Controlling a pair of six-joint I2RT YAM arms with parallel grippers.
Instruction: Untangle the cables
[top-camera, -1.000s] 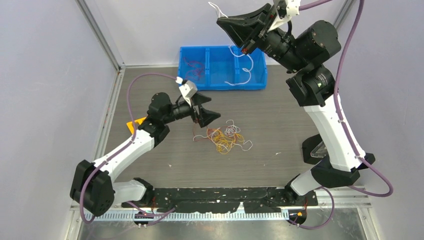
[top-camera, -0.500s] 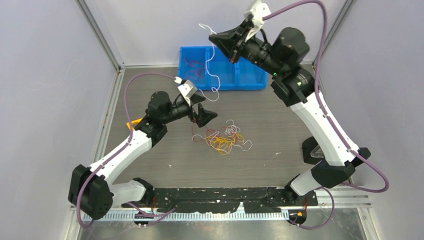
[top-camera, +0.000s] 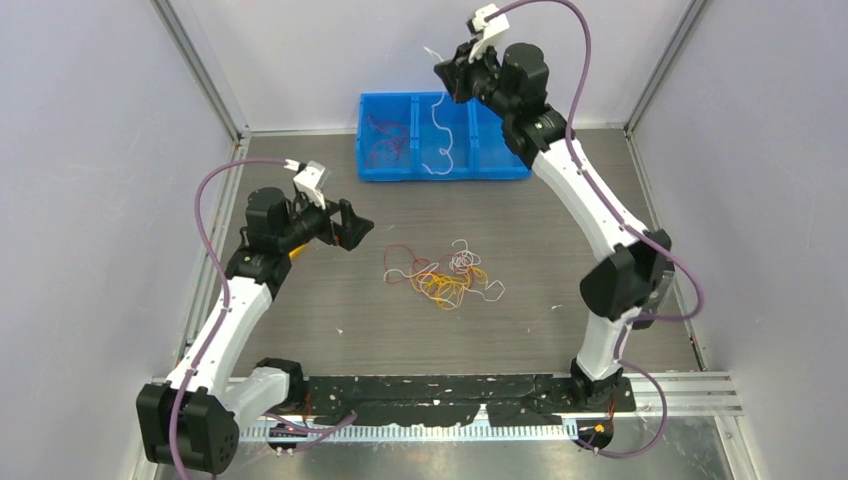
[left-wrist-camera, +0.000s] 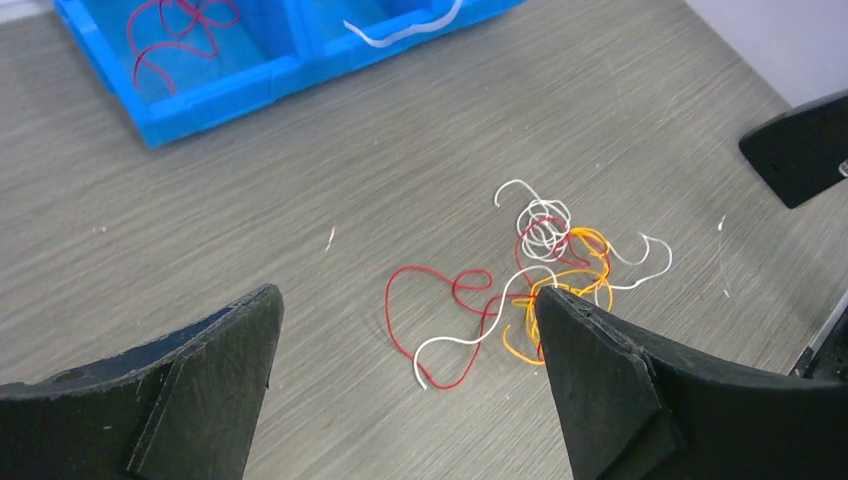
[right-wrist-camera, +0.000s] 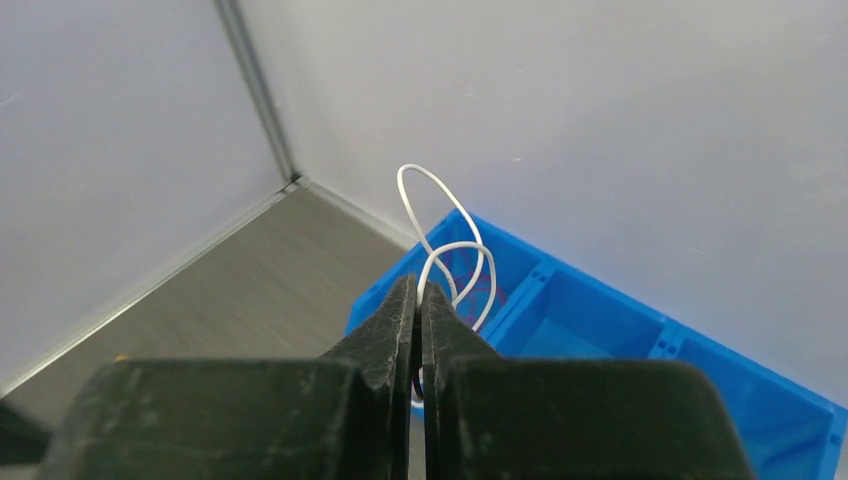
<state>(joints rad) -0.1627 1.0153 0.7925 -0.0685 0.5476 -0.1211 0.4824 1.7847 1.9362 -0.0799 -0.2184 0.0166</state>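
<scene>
I should next move the white cable in my right gripper down over the bin's middle section (top-camera: 424, 135) (right-wrist-camera: 582, 325) and let it go, because the white cable's tail hangs there, away from the red cables.
A small tangle of red, yellow-orange and white cables (top-camera: 445, 278) lies mid-table; it also shows in the left wrist view (left-wrist-camera: 545, 262), with a red loop trailing left. My left gripper (top-camera: 358, 228) is open and empty, left of the tangle and above the table, its jaws wide apart (left-wrist-camera: 408, 293). My right gripper (top-camera: 447, 75) is shut on one white cable (top-camera: 436, 125) that hangs down over the middle compartment of the blue bin (top-camera: 520, 165). In the right wrist view the white cable (right-wrist-camera: 440, 215) loops up from the closed jaws (right-wrist-camera: 416, 288).
The blue bin (left-wrist-camera: 215, 95) stands at the back against the wall, with red cables (top-camera: 383, 135) in its left compartment. A black part of the right arm (left-wrist-camera: 800, 145) stands right of the tangle. Grey walls enclose the table on three sides.
My right arm has stretched out to the back with the white cable, which now hangs over the bin's middle compartment. My left gripper has pulled back to the left, away from the tangle.
</scene>
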